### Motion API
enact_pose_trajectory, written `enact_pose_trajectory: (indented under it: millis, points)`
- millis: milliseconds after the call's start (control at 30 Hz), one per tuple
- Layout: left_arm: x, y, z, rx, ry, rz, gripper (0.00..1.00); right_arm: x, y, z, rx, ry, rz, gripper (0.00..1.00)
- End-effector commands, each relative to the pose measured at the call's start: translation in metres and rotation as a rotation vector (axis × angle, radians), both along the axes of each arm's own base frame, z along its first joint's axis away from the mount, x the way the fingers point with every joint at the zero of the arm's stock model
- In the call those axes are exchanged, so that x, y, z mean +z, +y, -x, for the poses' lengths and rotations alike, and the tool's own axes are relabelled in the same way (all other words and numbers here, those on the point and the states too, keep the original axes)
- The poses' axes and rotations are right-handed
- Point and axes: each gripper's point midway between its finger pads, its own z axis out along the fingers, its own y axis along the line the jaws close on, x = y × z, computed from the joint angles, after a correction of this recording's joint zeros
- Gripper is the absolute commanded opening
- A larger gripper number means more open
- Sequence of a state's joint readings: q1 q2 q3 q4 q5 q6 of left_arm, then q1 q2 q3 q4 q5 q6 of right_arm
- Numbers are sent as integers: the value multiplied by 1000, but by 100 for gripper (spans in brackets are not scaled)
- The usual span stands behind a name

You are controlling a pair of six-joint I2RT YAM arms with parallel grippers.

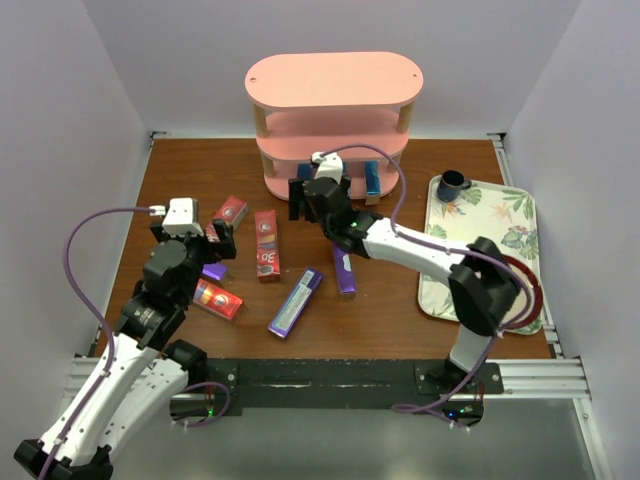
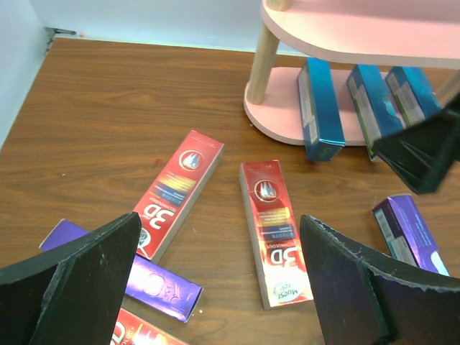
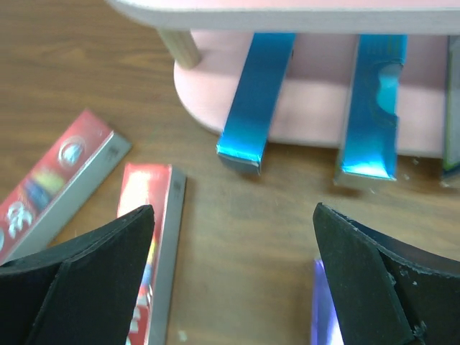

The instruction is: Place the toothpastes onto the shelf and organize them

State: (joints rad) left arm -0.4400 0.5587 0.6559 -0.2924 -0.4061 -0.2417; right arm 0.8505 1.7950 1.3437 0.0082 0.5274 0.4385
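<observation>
Next, my right gripper will draw back and down to close on the near end of the purple toothpaste (image 1: 346,282) nearest the tray, as the toothpaste still lies unshelved.
The pink shelf (image 1: 330,85) stands at the back of the table. Three blue toothpastes (image 2: 318,108) (image 2: 370,108) (image 2: 411,93) lie side by side on its lowest board (image 3: 316,86), their near ends sticking out over the edge. On the table lie red toothpastes (image 1: 231,213) (image 1: 266,244) (image 1: 217,298) and purple ones (image 1: 295,302) (image 1: 344,270) (image 1: 214,270). My right gripper (image 3: 233,280) hangs open and empty just in front of the lowest board. My left gripper (image 2: 219,280) is open above two red cartons (image 2: 176,190) (image 2: 277,230), holding nothing.
A floral tray (image 1: 490,215) with a dark mug (image 1: 452,184) on it sits at the right side of the table. Pale walls close in the table at the left, back and right.
</observation>
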Motion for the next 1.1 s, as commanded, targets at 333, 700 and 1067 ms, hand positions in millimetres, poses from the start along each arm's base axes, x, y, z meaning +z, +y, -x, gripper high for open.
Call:
enact_pose_trajectory:
  millis: [333, 700, 1067]
  points:
    - [4, -24, -4, -125, -26, 6, 97, -21, -91, 86, 50, 48, 71, 98]
    - [1, -23, -3, -126, -25, 1, 97, -62, -98, 128, 53, -33, 14, 98]
    - [0, -23, -4, -122, -21, -3, 97, -97, -97, 152, 6, 13, 45, 95]
